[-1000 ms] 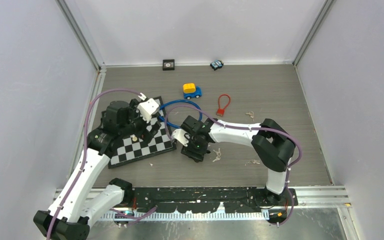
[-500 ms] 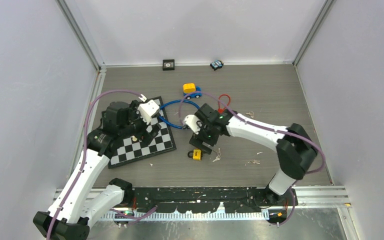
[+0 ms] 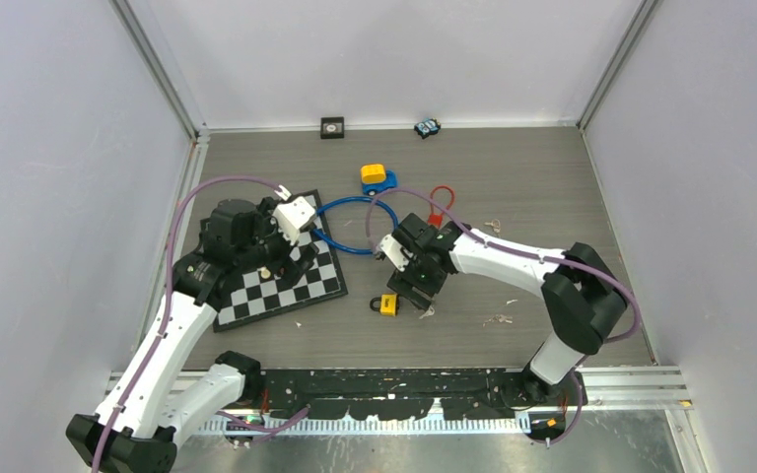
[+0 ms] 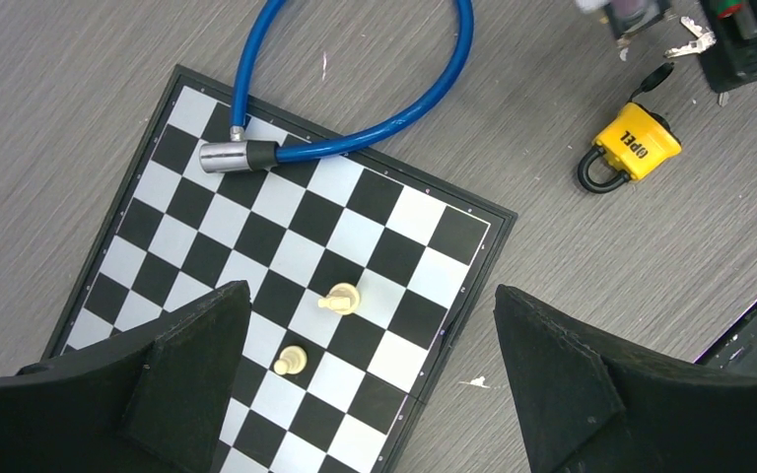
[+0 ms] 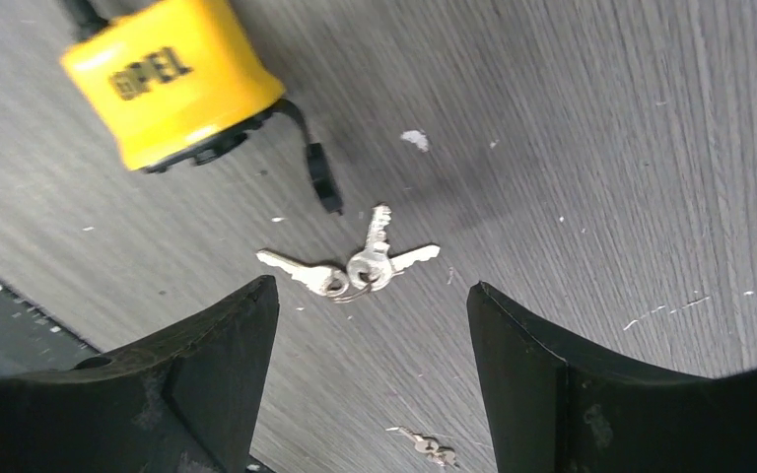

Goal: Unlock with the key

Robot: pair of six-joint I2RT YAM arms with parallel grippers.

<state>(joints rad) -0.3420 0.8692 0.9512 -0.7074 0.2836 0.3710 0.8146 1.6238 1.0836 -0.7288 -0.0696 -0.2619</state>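
The keys (image 3: 427, 311) lie flat, and their round heads are bunched at the ring. I should next lower my right gripper onto those heads and bring its fingers together.
The yellow padlock (image 3: 388, 304) lies on the table, its black shackle pointing left; it also shows in the right wrist view as the padlock (image 5: 172, 84) with its black keyhole flap (image 5: 323, 177) hanging open. A bunch of silver keys (image 5: 350, 266) lies just right of it, seen from above as keys (image 3: 427, 311). My right gripper (image 5: 373, 286) hovers open right over those keys, holding nothing; from above the right gripper (image 3: 417, 289) stands beside the padlock. My left gripper (image 4: 371, 290) hangs open and empty above the chessboard (image 4: 207, 246), far from the padlock (image 4: 636, 148).
A blue cable lock (image 3: 350, 227) rests partly on the chessboard (image 3: 296, 296), which carries two pale chess pieces (image 4: 340, 298). A red cable lock (image 3: 441, 205), a blue-and-yellow toy car (image 3: 378, 178) and more key bunches (image 3: 500, 319) (image 3: 493, 226) lie around.
My right gripper has let the padlock down on the table, opened, lifted away to the right and come over the keys. The left arm has stayed still.
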